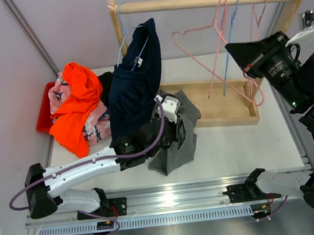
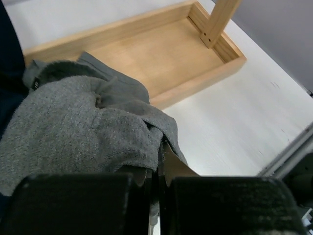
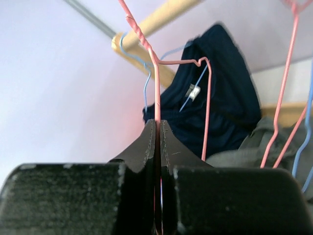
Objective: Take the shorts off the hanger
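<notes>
The right gripper lowers and shifts left in the top view along the rack's bar next, because the empty pink hanger's hook still needs to be hung on the bar.
The grey shorts (image 1: 175, 147) are held up over the table in front of the wooden rack base (image 1: 225, 104). My left gripper (image 1: 172, 121) is shut on their edge. In the left wrist view the grey cloth (image 2: 73, 122) is pinched between my left gripper's jaws (image 2: 159, 159). The navy shorts (image 1: 138, 82) hang on a blue hanger (image 1: 123, 38) at the rail's left end, and also show in the right wrist view (image 3: 220, 98). My right gripper (image 1: 235, 49) is shut on an empty pink hanger's wire (image 3: 157, 73). Orange shorts (image 1: 79, 99), pink patterned shorts (image 1: 96, 128) and black shorts (image 1: 106, 81) are piled at the left.
The wooden rail (image 1: 205, 1) carries several empty pink and blue hangers (image 1: 220, 28) at its right end. A red basket holds the pile by the left wall. The rack base tray also shows in the left wrist view (image 2: 146, 54).
</notes>
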